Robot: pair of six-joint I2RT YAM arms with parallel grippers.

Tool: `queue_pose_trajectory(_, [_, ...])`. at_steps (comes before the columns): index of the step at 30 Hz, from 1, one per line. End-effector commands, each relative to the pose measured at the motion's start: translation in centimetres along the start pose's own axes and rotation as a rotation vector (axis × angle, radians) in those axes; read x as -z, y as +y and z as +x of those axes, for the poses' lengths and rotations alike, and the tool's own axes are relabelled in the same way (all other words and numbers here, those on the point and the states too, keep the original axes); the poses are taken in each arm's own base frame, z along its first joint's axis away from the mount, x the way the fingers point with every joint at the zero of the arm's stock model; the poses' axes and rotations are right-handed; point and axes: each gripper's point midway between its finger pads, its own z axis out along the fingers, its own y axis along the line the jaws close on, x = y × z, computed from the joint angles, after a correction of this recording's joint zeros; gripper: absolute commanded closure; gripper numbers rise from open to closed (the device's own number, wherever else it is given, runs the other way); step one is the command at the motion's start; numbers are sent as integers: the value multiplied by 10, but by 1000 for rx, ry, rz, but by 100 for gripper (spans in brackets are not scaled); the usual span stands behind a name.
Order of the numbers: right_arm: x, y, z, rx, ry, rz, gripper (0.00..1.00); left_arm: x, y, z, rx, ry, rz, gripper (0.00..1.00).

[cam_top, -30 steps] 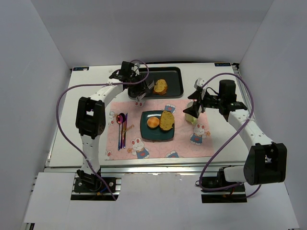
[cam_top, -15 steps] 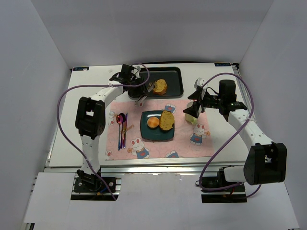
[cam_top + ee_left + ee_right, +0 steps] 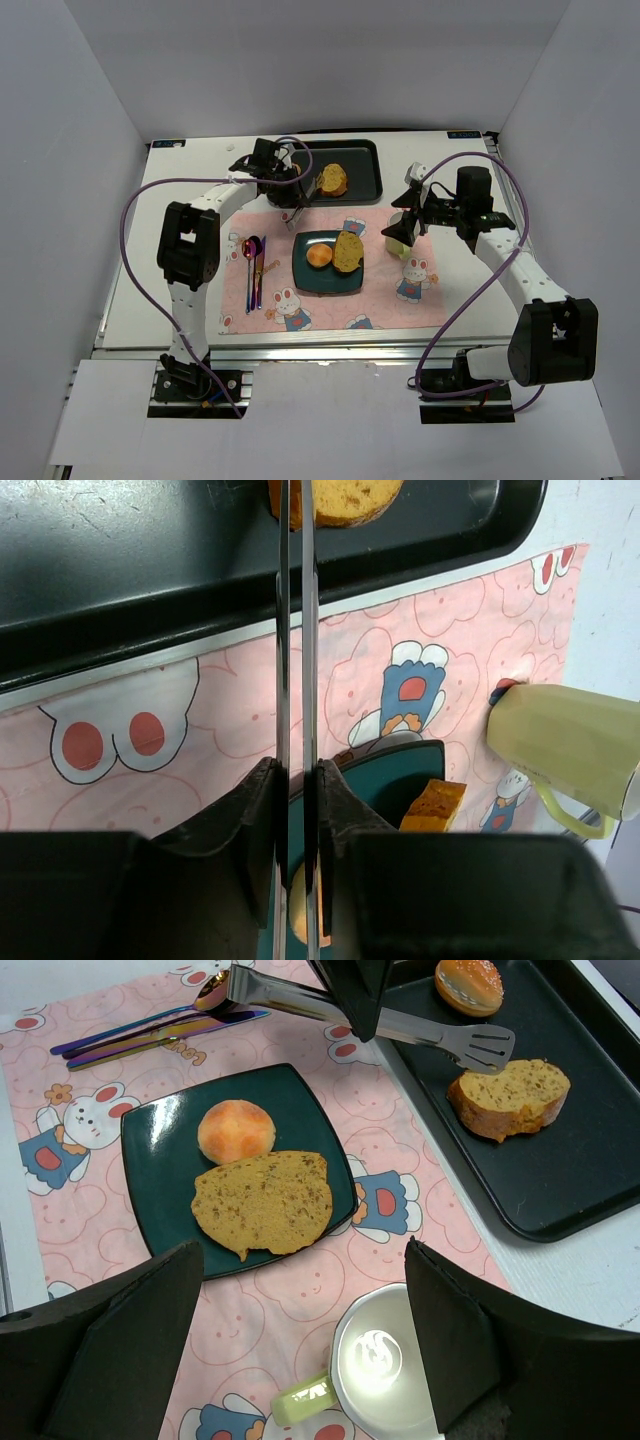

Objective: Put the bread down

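My left gripper rises next, draws back and lowers the tongs to release the slice of bread over the dark-green plate point(image 3: 320, 257) point(image 3: 298, 908). The plate lies back from it and already holds bread.
On the dark-green plate point(image 3: 160, 1150) lie a round bun point(image 3: 236, 1130) and a toasted bread slice point(image 3: 265, 1203). Another slice point(image 3: 510, 1098) and a bun point(image 3: 470, 985) lie in the black tray point(image 3: 590, 1170). My left gripper point(image 3: 293, 780) is shut on metal tongs point(image 3: 400, 1028), whose arms are squeezed almost together. The slotted tips reach the near end of the tray slice point(image 3: 334, 180). Whether they pinch it I cannot tell. My right gripper point(image 3: 300, 1260) hangs open above the mat, with nothing between its fingers.
A pale-green mug point(image 3: 385, 1360) stands on the pink rabbit-print mat point(image 3: 320, 310) right of the plate, just under my right gripper. Cutlery point(image 3: 254, 268) lies on the mat left of the plate. White walls enclose the table on three sides.
My left gripper has dropped a little, shifted slightly toward the front and squeezed the tongs narrower, bringing the tips up to the tray slice. The right arm has not moved.
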Motion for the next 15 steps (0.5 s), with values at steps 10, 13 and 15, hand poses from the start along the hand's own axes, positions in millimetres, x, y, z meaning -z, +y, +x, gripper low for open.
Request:
queue_pose_trajectory(10, [5, 1, -18, 52, -41, 3, 14, 79, -69, -66, 4, -261, 174, 97])
queue_pose_trajectory(13, [5, 1, -18, 53, -41, 3, 14, 101, -80, -70, 8, -297, 196, 98])
queue_pose_trajectory(15, [6, 1, -20, 60, -44, 4, 14, 106, -80, -62, 12, -286, 193, 98])
